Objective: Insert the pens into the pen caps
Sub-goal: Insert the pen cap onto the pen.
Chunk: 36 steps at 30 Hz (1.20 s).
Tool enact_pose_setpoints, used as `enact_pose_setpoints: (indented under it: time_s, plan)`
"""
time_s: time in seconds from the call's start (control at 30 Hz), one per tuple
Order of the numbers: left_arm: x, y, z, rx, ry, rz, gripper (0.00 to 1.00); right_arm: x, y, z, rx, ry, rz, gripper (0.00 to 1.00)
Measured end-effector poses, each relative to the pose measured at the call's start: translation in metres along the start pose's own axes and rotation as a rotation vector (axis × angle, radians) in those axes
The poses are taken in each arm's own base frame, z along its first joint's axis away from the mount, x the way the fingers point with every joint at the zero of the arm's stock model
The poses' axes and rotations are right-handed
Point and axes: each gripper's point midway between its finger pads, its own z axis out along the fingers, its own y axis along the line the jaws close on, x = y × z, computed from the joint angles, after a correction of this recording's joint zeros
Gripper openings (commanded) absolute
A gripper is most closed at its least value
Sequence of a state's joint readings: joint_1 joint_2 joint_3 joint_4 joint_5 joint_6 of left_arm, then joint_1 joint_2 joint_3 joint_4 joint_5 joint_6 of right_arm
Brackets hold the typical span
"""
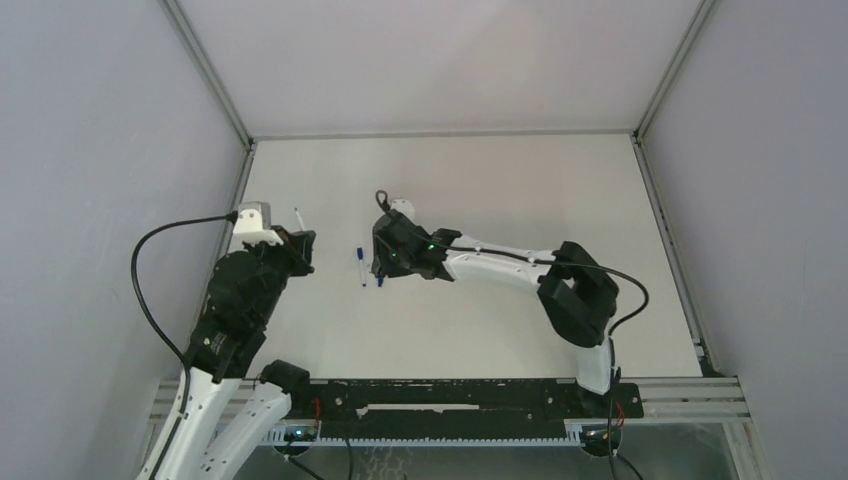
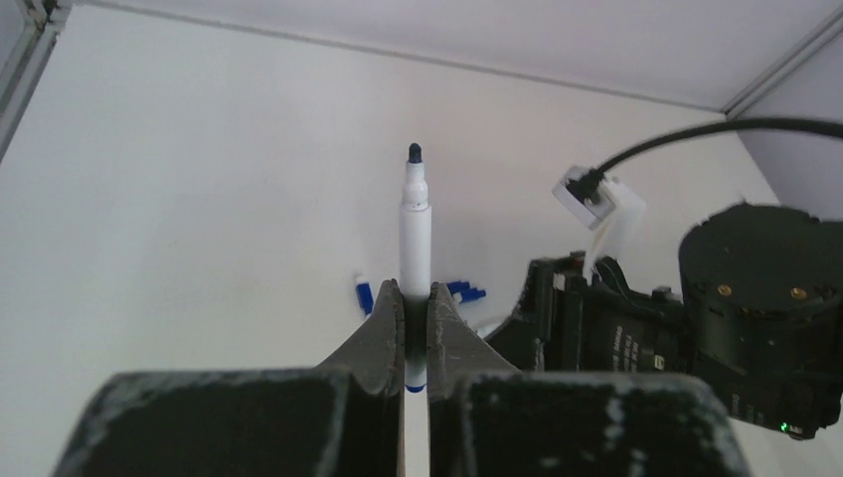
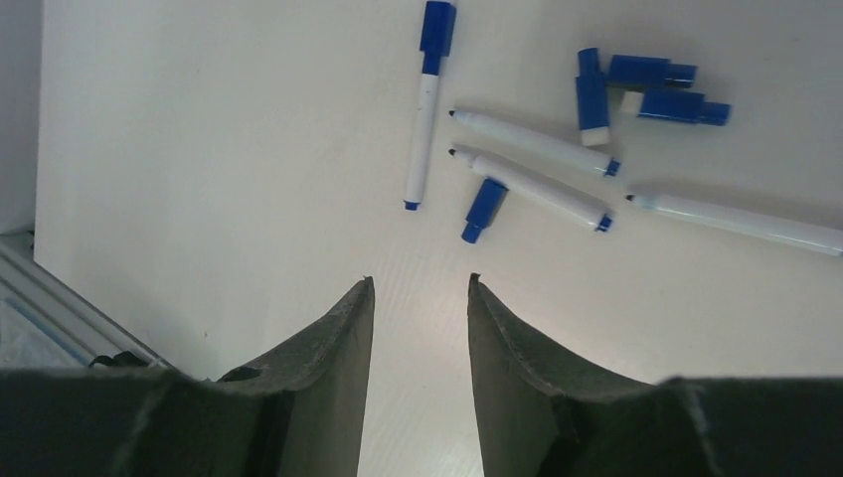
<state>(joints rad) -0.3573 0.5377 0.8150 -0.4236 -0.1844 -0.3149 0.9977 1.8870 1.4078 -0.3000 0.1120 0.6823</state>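
Note:
My right gripper moves down next onto the lone blue pen cap (image 1: 380, 281) below, apart from the other caps, with both its sides open to the fingers.
My left gripper (image 2: 416, 294) is shut on a white pen (image 2: 416, 231), which stands lengthwise out of the jaws with its uncapped dark tip pointing away. From above, that gripper (image 1: 301, 240) hovers left of the pile, the pen (image 1: 297, 216) sticking out of it. My right gripper (image 3: 420, 284) is open and empty just short of the pile, and from above it (image 1: 383, 268) covers most of it. On the table lie a capped pen (image 3: 423, 119), three uncapped pens (image 3: 532, 140) (image 3: 538, 188) (image 3: 741, 221) and several loose blue pen caps (image 3: 484, 210) (image 3: 591, 91) (image 3: 651, 70).
Grey enclosure walls (image 1: 120, 150) close in the white table (image 1: 500, 190) on the left, right and back. The right arm's black wrist (image 2: 736, 318) fills the right of the left wrist view. A metal rail (image 1: 450, 395) runs along the near edge.

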Motion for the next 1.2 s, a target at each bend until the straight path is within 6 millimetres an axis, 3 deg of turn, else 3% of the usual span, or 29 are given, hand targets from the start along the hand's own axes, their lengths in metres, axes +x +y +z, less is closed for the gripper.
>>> enact_pose_setpoints:
  time_s: [0.2,0.63,0.97,1.2]
  plan:
    - [0.034,0.015,-0.006,-0.032,0.023,-0.031,0.00,0.009,0.014,0.027,0.098,0.052,-0.034,0.45]
    - [0.028,0.017,-0.009,-0.044,-0.007,-0.060,0.00,0.040,-0.024,0.057,0.310,0.149,-0.072,0.43]
    - [0.028,0.017,-0.010,-0.048,-0.010,-0.061,0.00,0.036,-0.022,0.068,0.324,0.148,-0.079,0.42]
    - [0.028,0.017,-0.010,-0.048,-0.010,-0.061,0.00,0.038,-0.032,0.074,0.353,0.155,-0.093,0.38]
